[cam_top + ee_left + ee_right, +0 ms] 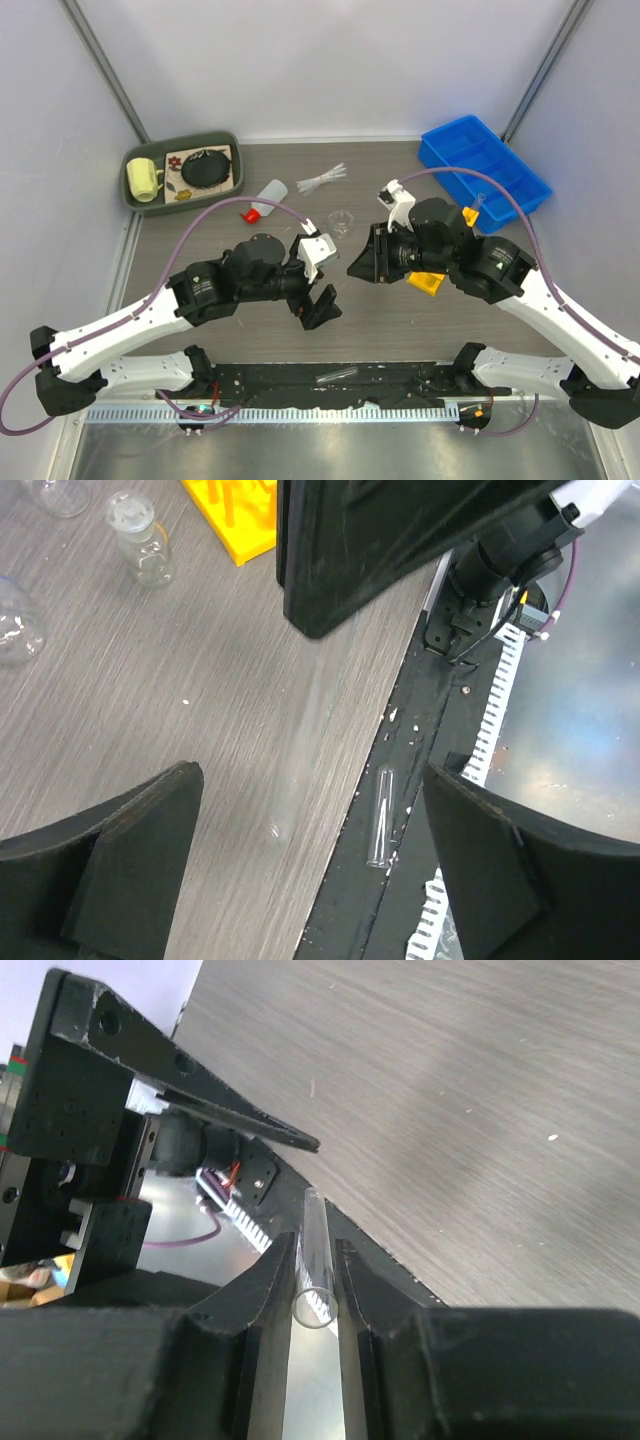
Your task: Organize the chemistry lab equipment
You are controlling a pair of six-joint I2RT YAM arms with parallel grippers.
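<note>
My right gripper should move outward and to the right in the top view, then down to the rack's far end point(470, 214), and release the tube where another tube already stands.
My right gripper point(362, 265) is shut on a clear glass tube point(315, 1250), which lies between its fingers and pokes out past their tips. The tube shows faintly in the left wrist view point(295, 760), slanting above the table. My left gripper point(320, 300) is open and empty, just left of the right one, and hangs over the table's near edge point(310, 780). A second clear tube point(382, 817) lies on the black strip at that edge. The yellow rack point(426, 284) lies under the right arm. The white squeeze bottle with its red cap point(265, 198), the pipettes point(322, 180) and a small beaker point(342, 220) lie at the back.
A blue compartment tray point(485, 175) stands at the back right. A green tray point(228, 140) at the back left holds a yellow mug point(145, 180) and a round black object point(207, 167). Small glass vessels point(140, 540) stand near the rack point(235, 520).
</note>
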